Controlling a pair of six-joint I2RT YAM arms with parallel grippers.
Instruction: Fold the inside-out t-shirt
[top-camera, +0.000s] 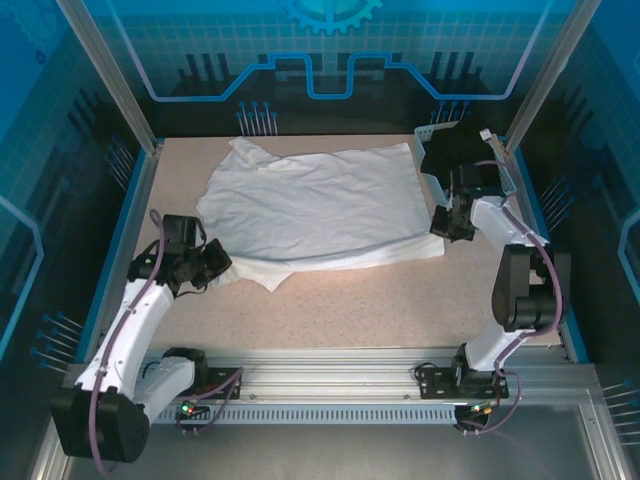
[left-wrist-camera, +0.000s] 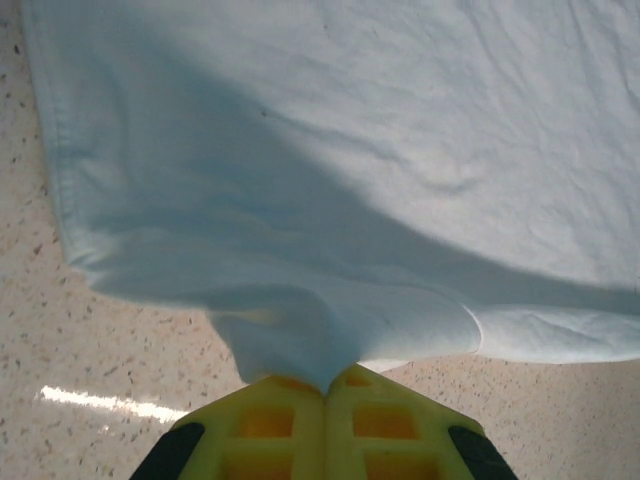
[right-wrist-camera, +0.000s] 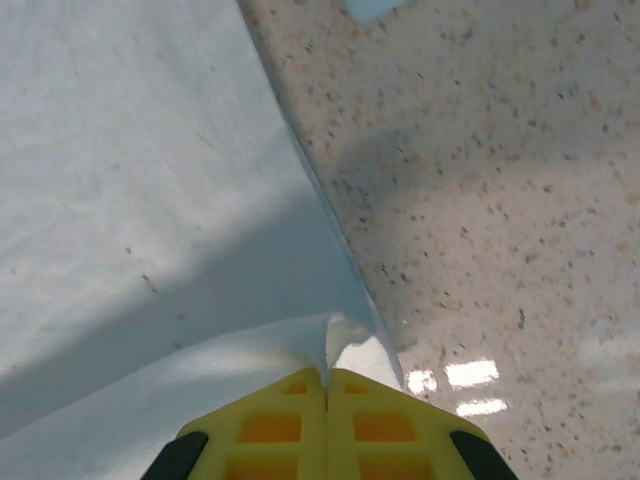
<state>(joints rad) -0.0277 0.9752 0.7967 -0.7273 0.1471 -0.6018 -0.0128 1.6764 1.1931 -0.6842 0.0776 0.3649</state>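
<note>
I should next carry the t-shirt's held corner in my right gripper outward along the t-shirt's side edge by the basket (top-camera: 419, 202) (right-wrist-camera: 282, 160) and let go, so that the t-shirt's near part gets folded.
The inside-out t-shirt (top-camera: 315, 210) lies spread over the middle of the speckled table, white and wrinkled, one sleeve pointing to the far left. My left gripper (top-camera: 213, 262) is shut on its near left edge; in the left wrist view the cloth (left-wrist-camera: 330, 200) bunches into the closed yellow jaws (left-wrist-camera: 325, 388). My right gripper (top-camera: 446, 226) is shut on the shirt's near right corner, where the fabric (right-wrist-camera: 150, 200) folds into its closed yellow jaws (right-wrist-camera: 326, 376).
A black garment (top-camera: 455, 155) lies in a basket at the far right corner, just behind my right arm. Bare tabletop (top-camera: 400, 300) stretches between the shirt and the arm bases. Blue walls enclose the table on three sides.
</note>
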